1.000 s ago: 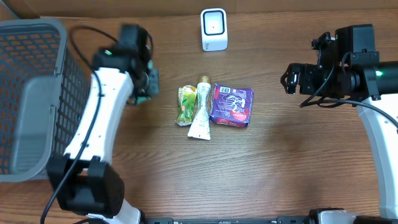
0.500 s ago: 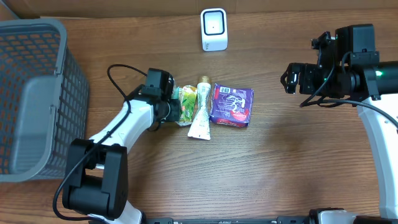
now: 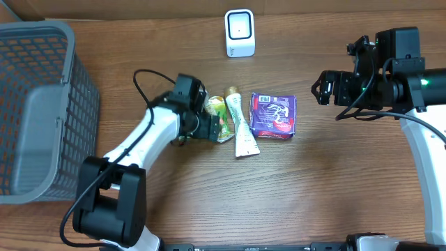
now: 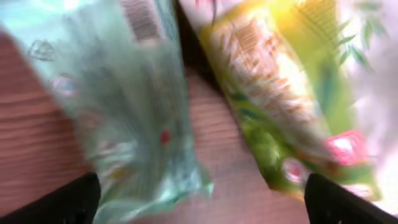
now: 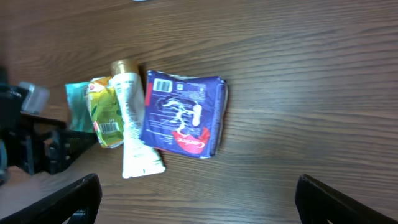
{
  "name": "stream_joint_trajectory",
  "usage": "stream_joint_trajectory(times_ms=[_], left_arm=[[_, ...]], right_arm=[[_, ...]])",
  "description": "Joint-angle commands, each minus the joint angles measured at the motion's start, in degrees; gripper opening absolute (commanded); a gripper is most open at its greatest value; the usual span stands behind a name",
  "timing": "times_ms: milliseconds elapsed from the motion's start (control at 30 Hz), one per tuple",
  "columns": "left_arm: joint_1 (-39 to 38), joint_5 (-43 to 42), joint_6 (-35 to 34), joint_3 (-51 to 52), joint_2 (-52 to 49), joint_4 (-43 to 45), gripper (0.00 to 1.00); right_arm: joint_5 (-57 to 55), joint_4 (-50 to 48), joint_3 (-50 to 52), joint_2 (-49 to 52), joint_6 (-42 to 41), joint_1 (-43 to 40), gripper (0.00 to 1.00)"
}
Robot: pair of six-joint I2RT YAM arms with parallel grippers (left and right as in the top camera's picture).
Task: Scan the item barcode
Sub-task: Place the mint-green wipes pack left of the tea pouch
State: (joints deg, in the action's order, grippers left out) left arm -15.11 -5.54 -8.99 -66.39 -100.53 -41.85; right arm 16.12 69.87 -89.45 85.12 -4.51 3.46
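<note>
I should next move my right gripper down and to the left in the overhead view onto the packet's opposite edge [image 5: 219, 122], because the purple packet's barcode is beside the white tube [image 5: 134, 121].
My left gripper [image 3: 210, 128] is low over the table at the left end of a row of items, with its jaws open. In its wrist view the dark fingertips [image 4: 78, 200] sit at the bottom corners. Between them, blurred and close, lie a pale teal packet [image 4: 130, 93] and a yellow-green pouch [image 4: 292, 93]. The same row shows from the right wrist: teal packet [image 5: 76, 106], green pouch [image 5: 104, 109], white tube [image 5: 134, 121] and purple packet [image 5: 180, 115]. The white scanner [image 3: 240, 33] stands at the back. My right gripper [image 3: 325, 87] hangs open and holds nothing, to the right of the row.
A grey mesh basket [image 3: 42, 104] fills the left side of the table. The left arm's black cable [image 3: 143, 80] loops above its wrist. In the overhead view the green pouch [image 3: 221, 120], white tube [image 3: 241, 129] and purple packet [image 3: 273, 115] lie side by side.
The left arm swung from beside the basket down to the row of items, its jaws opened, and the pouch, tube and purple packet shifted right. The right arm stayed put.
</note>
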Motion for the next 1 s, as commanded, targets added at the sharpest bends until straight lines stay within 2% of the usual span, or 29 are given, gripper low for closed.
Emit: stream_joint_trajectory(times_ms=[0, 133, 300, 433, 533, 633, 833, 967], left_arm=[[2.32, 1.81, 0.15, -12.63, 0.90, -7.96, 0.97], [3.61, 2.36, 2.12, -24.74, 0.90, -17.40, 0.97], [3.58, 2.93, 2.60, -33.42, 0.90, -20.87, 1.00], [3.52, 2.95, 2.60, -34.10, 0.87, -20.48, 1.00], [3.52, 2.93, 2.58, -33.97, 0.87, -20.50, 1.00], [3.76, 2.95, 2.23, -33.94, 0.87, -20.52, 1.00], [8.81, 1.53, -7.78, -33.97, 0.87, -20.50, 1.00], [12.48, -0.07, -9.46, -33.94, 0.87, -20.39, 1.00]], right_arm=[[2.25, -0.13, 0.26, 1.73, -0.20, 0.07, 1.00], [3.74, -0.13, 0.26, 4.57, -0.15, 0.07, 1.00], [6.16, -0.07, 0.26, 9.81, 0.20, 0.11, 1.00], [11.78, 0.90, 0.26, 16.04, 4.15, 0.09, 1.00], [15.19, 1.31, 0.35, 21.66, 6.56, 0.09, 0.96], [15.78, -0.11, 1.25, 25.33, 6.54, 0.09, 0.95], [18.69, -7.08, 8.52, 27.47, 6.47, 0.09, 0.94], [22.01, -15.19, 15.43, 27.47, 6.21, 0.09, 0.93]])
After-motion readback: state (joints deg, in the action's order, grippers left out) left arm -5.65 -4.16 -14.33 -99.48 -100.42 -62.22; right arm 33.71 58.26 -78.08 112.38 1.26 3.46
